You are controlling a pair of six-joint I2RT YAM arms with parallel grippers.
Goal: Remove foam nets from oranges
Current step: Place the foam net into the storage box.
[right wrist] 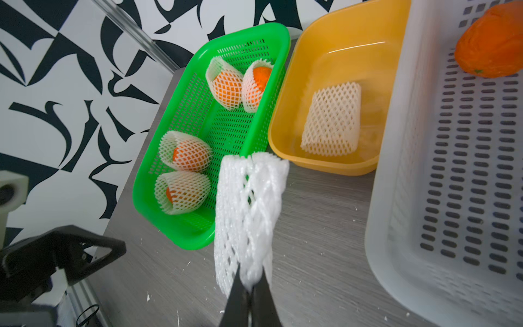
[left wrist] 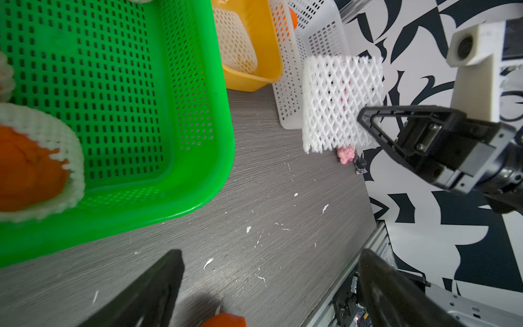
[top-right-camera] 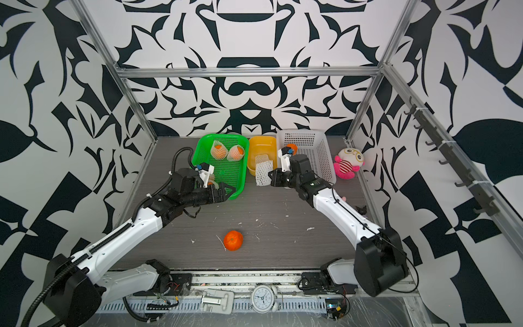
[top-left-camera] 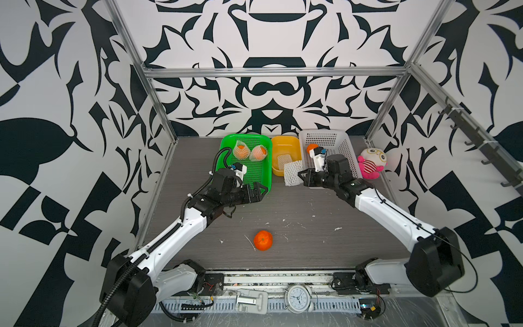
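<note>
A flattened net is already in the tub, so I should next move my right gripper outward over the far end of the yellow tub (top-left-camera: 284,145) (right wrist: 348,60) and let go of the empty net.
A bare orange (top-left-camera: 263,240) (top-right-camera: 233,240) lies on the table near the front, its top showing below my open left gripper (left wrist: 271,254). That gripper (top-left-camera: 263,192) hovers empty at the near corner of the green basket (top-left-camera: 246,137). Inside the basket sit several oranges in white foam nets (right wrist: 226,85) (right wrist: 185,151); two of them (top-left-camera: 241,150) show in both top views. My right gripper (top-left-camera: 301,177) (right wrist: 250,280) is shut on an empty foam net (top-left-camera: 293,172) (right wrist: 249,215), which hangs above the table in front of the yellow tub.
The yellow tub (top-left-camera: 285,138) holds one flattened net (right wrist: 331,119). The white perforated basket (top-left-camera: 322,131) holds a bare orange (right wrist: 492,42). A plush toy (top-left-camera: 372,162) sits at the back right, an alarm clock (top-left-camera: 298,298) on the front rail. Pale scratches and chips mark the table.
</note>
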